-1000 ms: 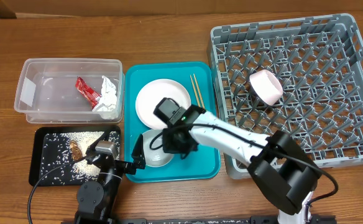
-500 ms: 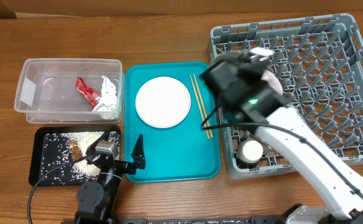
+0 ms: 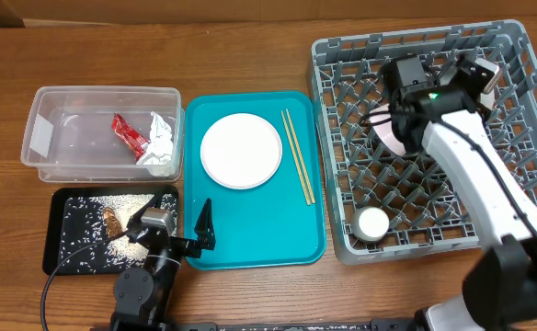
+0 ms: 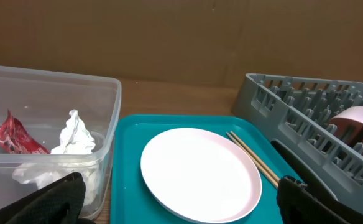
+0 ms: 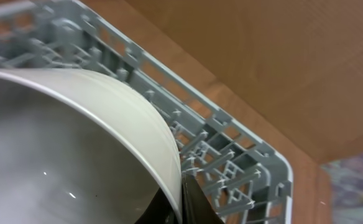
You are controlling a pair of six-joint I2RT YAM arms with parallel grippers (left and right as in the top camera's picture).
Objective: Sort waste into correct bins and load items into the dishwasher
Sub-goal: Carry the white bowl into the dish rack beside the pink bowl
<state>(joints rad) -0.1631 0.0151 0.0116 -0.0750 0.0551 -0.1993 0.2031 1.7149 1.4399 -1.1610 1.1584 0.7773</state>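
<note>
I am still holding the white bowl [image 3: 490, 79] above the rack, so I need to move my right gripper down toward the pink bowl and let go of the white bowl's rim over the rack's wires beside it.
My right gripper [image 3: 471, 75] is over the far right of the grey dish rack [image 3: 517, 198], shut on the rim of a white bowl [image 3: 490, 79]. In the right wrist view the bowl [image 5: 76, 143] fills the left side, its rim pinched between the fingers [image 5: 183, 202]. A pink bowl [image 3: 388, 138] stands in the rack, partly hidden under the arm. A white cup [image 3: 372, 223] sits in the rack's near left corner. A white plate [image 3: 241, 150] and chopsticks [image 3: 297, 168] lie on the teal tray [image 3: 250, 234]. My left gripper [image 3: 199, 230] is open and empty at the tray's near edge [image 4: 181, 202].
A clear bin [image 3: 43, 138] at the left holds a red wrapper [image 3: 129, 134] and crumpled tissue [image 3: 162, 138]. A black tray [image 3: 62, 253] in front of it holds scattered rice and a food scrap.
My right gripper has lifted the white bowl off the near part of the teal tray and carried it right and back, over the dish rack. The left arm has not moved.
</note>
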